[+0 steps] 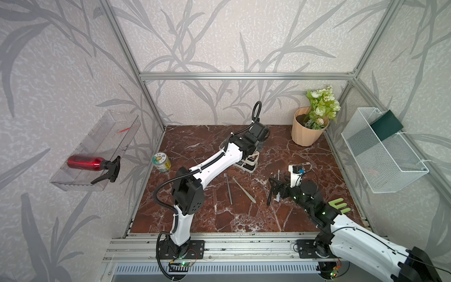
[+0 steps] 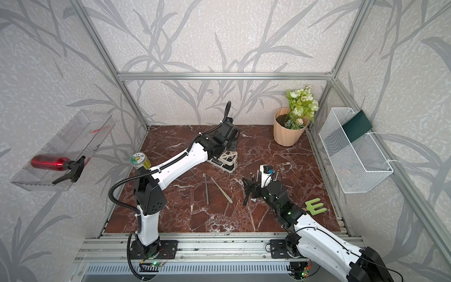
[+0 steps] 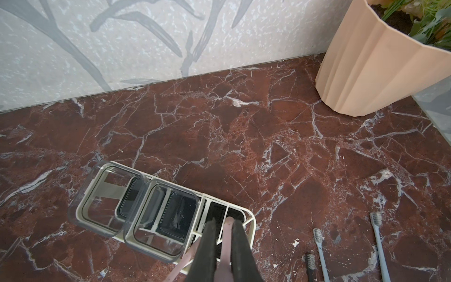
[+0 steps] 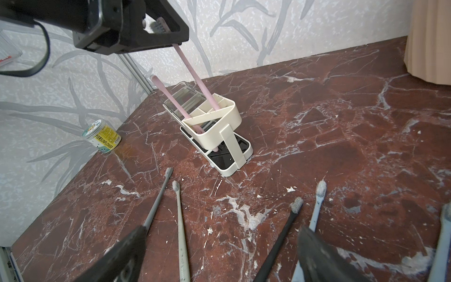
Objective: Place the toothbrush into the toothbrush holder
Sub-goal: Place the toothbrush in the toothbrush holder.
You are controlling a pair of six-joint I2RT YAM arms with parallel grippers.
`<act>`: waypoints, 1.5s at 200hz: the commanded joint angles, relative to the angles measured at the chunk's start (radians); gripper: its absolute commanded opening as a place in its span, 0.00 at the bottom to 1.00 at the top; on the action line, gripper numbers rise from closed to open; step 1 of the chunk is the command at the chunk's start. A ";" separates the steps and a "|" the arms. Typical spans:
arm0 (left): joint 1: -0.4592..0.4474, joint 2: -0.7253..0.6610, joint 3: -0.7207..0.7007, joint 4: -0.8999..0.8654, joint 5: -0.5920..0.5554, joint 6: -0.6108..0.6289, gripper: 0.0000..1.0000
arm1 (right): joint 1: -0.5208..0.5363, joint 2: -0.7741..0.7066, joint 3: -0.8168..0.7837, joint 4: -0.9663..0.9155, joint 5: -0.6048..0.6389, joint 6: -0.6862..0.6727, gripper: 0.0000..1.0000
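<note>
The handle end of the pink toothbrush is already inside the holder's slot (image 3: 236, 215) below, so my left gripper will next lower the toothbrush deeper into it and let go.
The cream-white toothbrush holder (image 3: 252, 219) stands mid-table, partly behind my left arm in both top views (image 1: 251, 163) (image 2: 229, 158). My left gripper (image 3: 223, 221) hangs just above its slotted end, shut on a pink toothbrush (image 4: 195, 73). That brush tilts, bristles up, with its handle end down inside a slot. A second pink toothbrush (image 4: 168, 97) leans in the holder beside it. My right gripper (image 4: 219, 244) stands open and empty low over the table, to the right of the holder (image 1: 274, 190).
Grey (image 4: 158, 200), pale green (image 4: 180, 219), black (image 4: 280, 239) and light blue (image 4: 317, 207) toothbrushes lie on the marble. A jar (image 1: 161, 162) sits at left, a peach flower pot (image 1: 306, 131) at back right, a green letter E (image 1: 338, 206) by my right arm. A mesh basket (image 1: 380, 156) hangs on the right wall.
</note>
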 commanded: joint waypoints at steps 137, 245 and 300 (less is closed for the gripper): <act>0.010 0.069 -0.058 0.063 0.014 -0.083 0.00 | -0.002 0.008 0.014 0.026 -0.020 0.001 0.96; 0.013 0.091 -0.058 0.073 0.008 -0.095 0.00 | -0.002 0.005 0.015 0.027 -0.024 -0.002 0.96; 0.014 0.089 -0.060 0.062 0.004 -0.093 0.03 | -0.002 0.004 0.013 0.029 -0.029 0.000 0.96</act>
